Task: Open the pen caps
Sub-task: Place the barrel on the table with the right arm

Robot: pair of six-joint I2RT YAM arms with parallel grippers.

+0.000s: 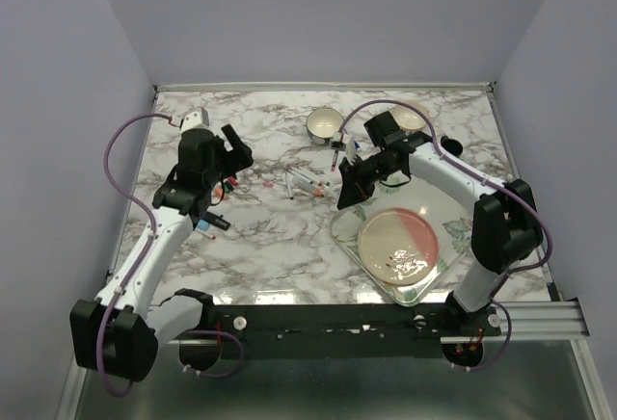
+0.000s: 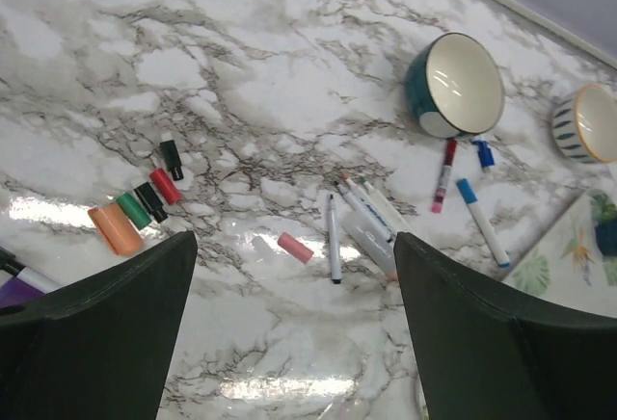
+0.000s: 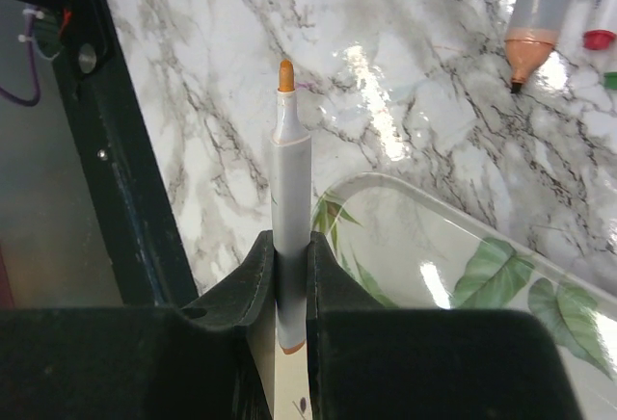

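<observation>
My right gripper's pen has a bare tip, so my right gripper will next go left in the top view and down to release it onto the uncapped white pens.
My left gripper [image 2: 295,243] stands open high above the marble table with nothing between its fingers. Below it lie loose pen caps: an orange cap [image 2: 116,229], a green one [image 2: 133,210], a black one [image 2: 150,201], a red one [image 2: 165,186] and a pink one [image 2: 296,248]. A blue cap [image 2: 484,153] lies near the teal bowl. Several uncapped white pens [image 2: 371,218] lie mid-table. My right gripper [image 3: 289,251] is shut on a grey-white pen [image 3: 289,160] with a bare orange tip, held over the tray's corner [image 3: 405,189].
A teal bowl [image 2: 455,86] and a striped bowl [image 2: 588,123] stand at the back. The leaf-patterned tray [image 1: 347,237] carries a pink plate [image 1: 400,245] at the front right. A red pen [image 2: 443,174] and a blue pen [image 2: 482,221] lie by the bowls.
</observation>
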